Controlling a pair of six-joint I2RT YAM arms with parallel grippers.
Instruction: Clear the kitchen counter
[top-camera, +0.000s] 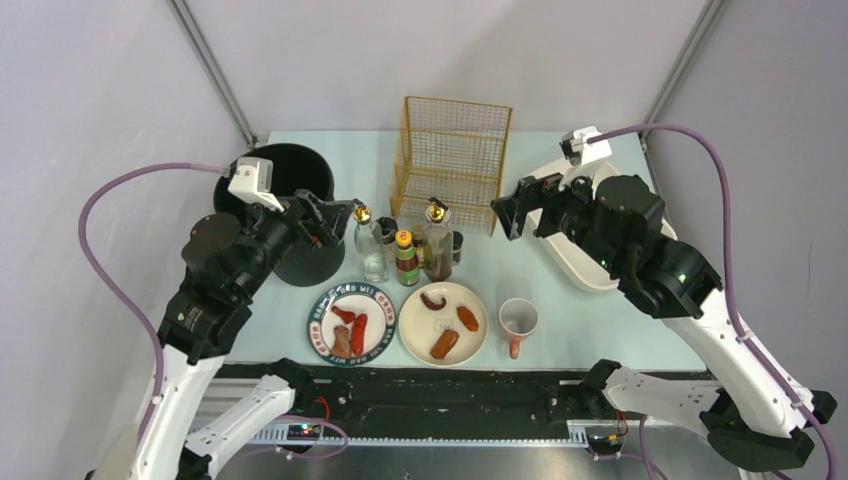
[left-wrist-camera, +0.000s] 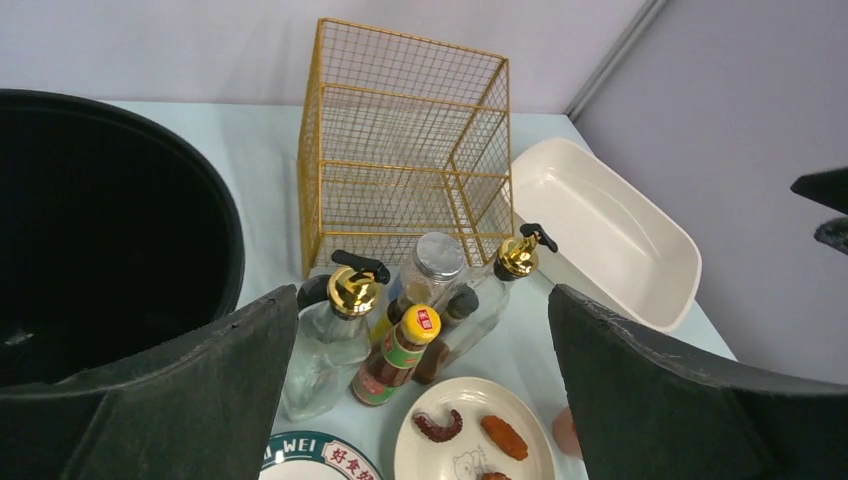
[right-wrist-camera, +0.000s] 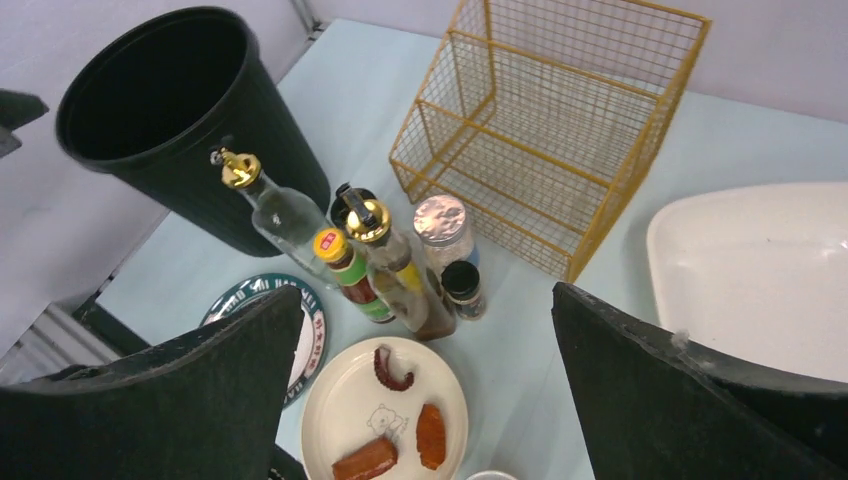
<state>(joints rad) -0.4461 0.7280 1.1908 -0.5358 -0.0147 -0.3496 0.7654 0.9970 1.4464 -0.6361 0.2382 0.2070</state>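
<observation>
I need to move my right gripper across and down onto the oil bottle's neck (top-camera: 437, 222) (right-wrist-camera: 381, 241) next, because that bottle stands below the gripper and to its left in the top view.
The kitchen counter (top-camera: 585, 335) is pale mint-green. At its middle stand a clear bottle (top-camera: 370, 250), a yellow-capped sauce bottle (top-camera: 406, 258) and an oil bottle (top-camera: 436, 245), with small jars behind them. In front lie a green-rimmed plate (top-camera: 322, 300) and a cream plate (top-camera: 478, 305), both with food, and a pink mug (top-camera: 518, 322). My left gripper (top-camera: 338, 214) hangs open left of the bottles, above the counter. My right gripper (top-camera: 508, 214) hangs open to their right. In each wrist view the wide black fingers (left-wrist-camera: 200, 390) (right-wrist-camera: 680, 390) frame the bottles, holding nothing.
A black bin (top-camera: 290, 180) stands at the back left, under my left arm. A yellow wire basket (top-camera: 452, 150) stands behind the bottles. A white oval tub (top-camera: 580, 270) lies on the right, partly under my right arm. A black rail (top-camera: 440, 385) runs along the front edge.
</observation>
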